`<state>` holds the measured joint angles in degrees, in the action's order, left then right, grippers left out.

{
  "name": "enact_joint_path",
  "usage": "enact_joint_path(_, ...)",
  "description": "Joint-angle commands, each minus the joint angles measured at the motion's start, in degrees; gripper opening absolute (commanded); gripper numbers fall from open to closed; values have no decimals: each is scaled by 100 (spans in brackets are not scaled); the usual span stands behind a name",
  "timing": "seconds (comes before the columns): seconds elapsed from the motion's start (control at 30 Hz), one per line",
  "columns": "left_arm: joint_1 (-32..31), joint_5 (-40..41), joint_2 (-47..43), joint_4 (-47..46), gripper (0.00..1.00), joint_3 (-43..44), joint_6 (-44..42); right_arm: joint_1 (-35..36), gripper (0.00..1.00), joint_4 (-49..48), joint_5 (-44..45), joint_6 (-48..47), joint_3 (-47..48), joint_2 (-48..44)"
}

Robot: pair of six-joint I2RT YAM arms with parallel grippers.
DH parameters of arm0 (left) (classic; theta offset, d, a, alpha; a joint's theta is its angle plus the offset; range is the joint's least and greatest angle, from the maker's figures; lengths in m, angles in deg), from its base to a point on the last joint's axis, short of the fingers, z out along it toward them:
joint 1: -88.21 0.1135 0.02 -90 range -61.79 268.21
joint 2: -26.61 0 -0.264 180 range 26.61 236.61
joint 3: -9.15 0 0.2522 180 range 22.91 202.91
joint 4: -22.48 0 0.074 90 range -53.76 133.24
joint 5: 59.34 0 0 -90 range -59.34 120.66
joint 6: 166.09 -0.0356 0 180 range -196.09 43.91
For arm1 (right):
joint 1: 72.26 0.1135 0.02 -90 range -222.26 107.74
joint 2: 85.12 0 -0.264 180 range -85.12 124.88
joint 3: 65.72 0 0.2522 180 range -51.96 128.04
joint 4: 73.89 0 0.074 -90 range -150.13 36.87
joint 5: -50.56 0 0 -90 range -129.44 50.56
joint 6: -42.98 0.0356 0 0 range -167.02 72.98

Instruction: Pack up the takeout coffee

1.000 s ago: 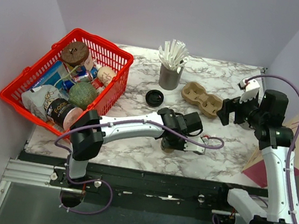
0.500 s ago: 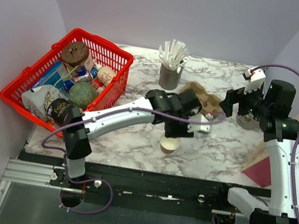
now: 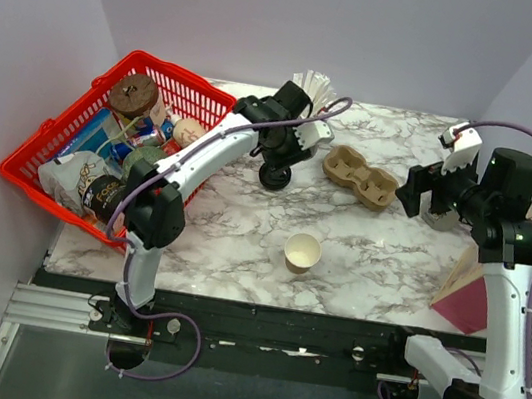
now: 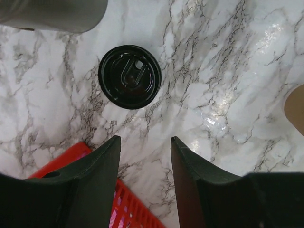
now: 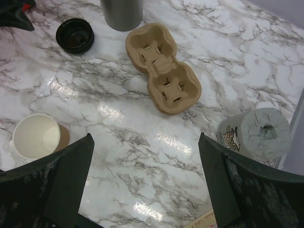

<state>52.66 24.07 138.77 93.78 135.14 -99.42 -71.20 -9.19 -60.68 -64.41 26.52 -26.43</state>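
My left gripper moves down onto the lid's rim (image 3: 286, 184) on the side facing the tan cup (image 3: 302, 253) next, because that part borders bare marble, clear of the grey cup.
The tan paper cup (image 3: 302, 253) stands upright and open at the front middle of the marble table; it also shows in the right wrist view (image 5: 36, 136). Its black lid (image 3: 272, 176) lies flat further back, near the red basket, and shows in the left wrist view (image 4: 129, 76) and the right wrist view (image 5: 75, 34). My left gripper (image 3: 280, 159) hovers open and empty just above the lid, its jaws (image 4: 145, 138) apart short of it. My right gripper (image 3: 420, 196) is open and empty (image 5: 146, 137) above the right side, beyond the pulp carrier.
The brown two-cup carrier (image 3: 359, 177) lies between lid and right gripper. A grey cup of white sticks (image 3: 310, 93) stands behind the left arm. A red basket (image 3: 65, 127) full of groceries is at left. A wrapped roll (image 5: 256, 133) and a paper bag (image 3: 468, 297) are at right.
My left gripper has let go of the cup at the front middle, risen and swung back-left over the lid. The cup stays standing. My right gripper shifted slightly.
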Motion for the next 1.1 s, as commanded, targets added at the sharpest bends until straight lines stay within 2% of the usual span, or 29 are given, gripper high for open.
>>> enact_joint_path(0.0, -75, -396, 473, -23, 54, 379, -260, -27, 100, 171, 102, 69, 27, -139)
enact_joint_path(0.33, -66, -361, 1422, -243, 49, 652, -155, -18, 100, 145, 111, -2, -368, -368)
enact_joint_path(1.07, -22, -334, 2038, -472, 39, 775, 171, -27, 100, 109, 58, -45, -395, -201)
